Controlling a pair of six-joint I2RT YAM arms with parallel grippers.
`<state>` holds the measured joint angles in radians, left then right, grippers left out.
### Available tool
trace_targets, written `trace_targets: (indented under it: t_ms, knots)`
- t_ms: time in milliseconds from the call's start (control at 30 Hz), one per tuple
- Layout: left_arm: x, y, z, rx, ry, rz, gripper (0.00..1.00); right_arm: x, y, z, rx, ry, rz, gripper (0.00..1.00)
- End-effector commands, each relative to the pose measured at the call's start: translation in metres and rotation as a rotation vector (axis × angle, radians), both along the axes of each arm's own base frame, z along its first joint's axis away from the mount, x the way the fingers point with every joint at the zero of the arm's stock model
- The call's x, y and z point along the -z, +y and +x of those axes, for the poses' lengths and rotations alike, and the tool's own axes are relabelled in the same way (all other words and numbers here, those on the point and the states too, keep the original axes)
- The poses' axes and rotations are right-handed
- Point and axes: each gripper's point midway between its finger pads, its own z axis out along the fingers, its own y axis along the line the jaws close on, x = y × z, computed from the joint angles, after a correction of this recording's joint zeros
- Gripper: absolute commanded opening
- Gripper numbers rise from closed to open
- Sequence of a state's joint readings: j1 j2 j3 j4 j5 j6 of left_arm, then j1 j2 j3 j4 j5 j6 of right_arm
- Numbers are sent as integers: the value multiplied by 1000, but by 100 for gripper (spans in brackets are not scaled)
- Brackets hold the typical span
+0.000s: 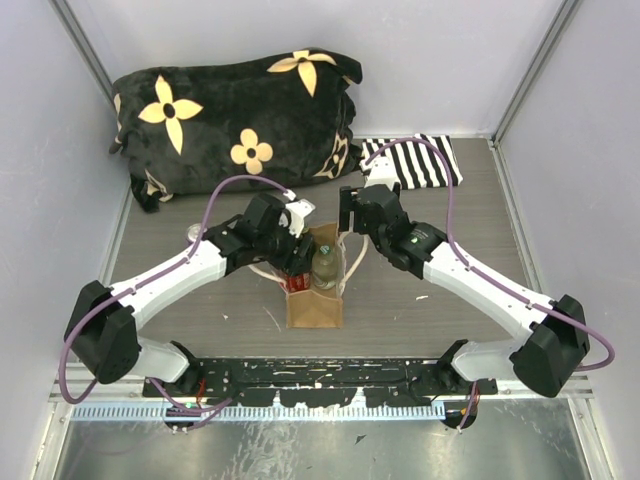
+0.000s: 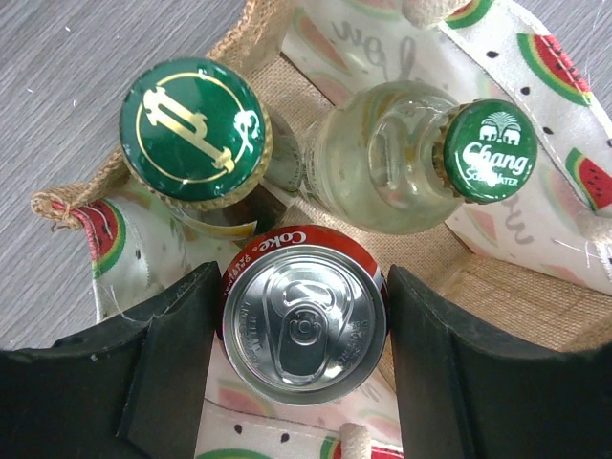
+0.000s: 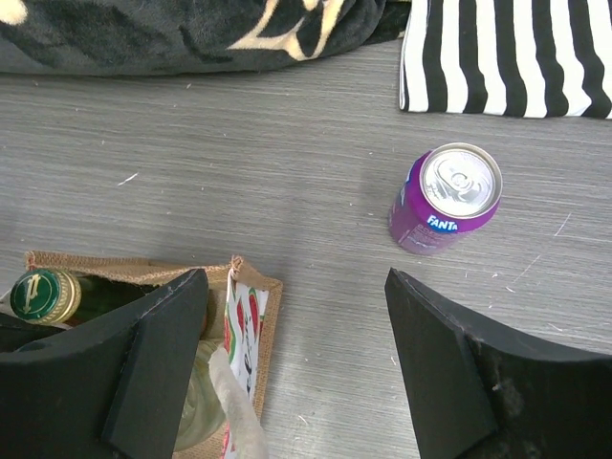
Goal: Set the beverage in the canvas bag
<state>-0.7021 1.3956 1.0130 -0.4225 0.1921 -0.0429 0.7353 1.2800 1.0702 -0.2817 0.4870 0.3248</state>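
My left gripper is holding the red Coke can [image 2: 304, 325] and will lower it into the gap below and release it next, because the bag's bottom is free there beside the Chang bottle.
The tan canvas bag [image 1: 315, 305] stands at the table's middle, its watermelon-print lining [image 2: 564, 115] showing in the left wrist view. Inside stand a green-capped bottle [image 2: 196, 129] and a clear Chang soda-water bottle [image 2: 392, 163]. My left gripper [image 2: 304, 330] is shut on a red Coke can [image 2: 304, 325] and holds it upright at the bag's mouth, beside the two bottles; the top view shows this gripper [image 1: 298, 262] at the bag's left side. My right gripper [image 3: 296, 382] is open and empty, hovering at the bag's right corner [image 3: 260, 316]. A purple Fanta can [image 3: 445, 196] stands on the table beyond it.
A black-and-white striped cloth [image 1: 415, 160] lies at the back right. A black blanket with tan flowers [image 1: 235, 120] fills the back left. Grey walls close in the table on the left, the right and the back.
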Motion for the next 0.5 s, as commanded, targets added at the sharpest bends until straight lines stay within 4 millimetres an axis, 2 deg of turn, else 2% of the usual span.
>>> trace_targets:
  t_ms: [0, 300, 467]
  knots:
    - [-14, -10, 26, -48, -116, -54, 0, -23, -9, 0, 30, -54, 33, 81]
    - [4, -17, 20, -39, -75, -40, 0, -25, -14, -3, 40, -56, 35, 81]
    - [14, -14, 15, -34, -56, -22, 0, -25, -16, -4, 47, -57, 33, 81]
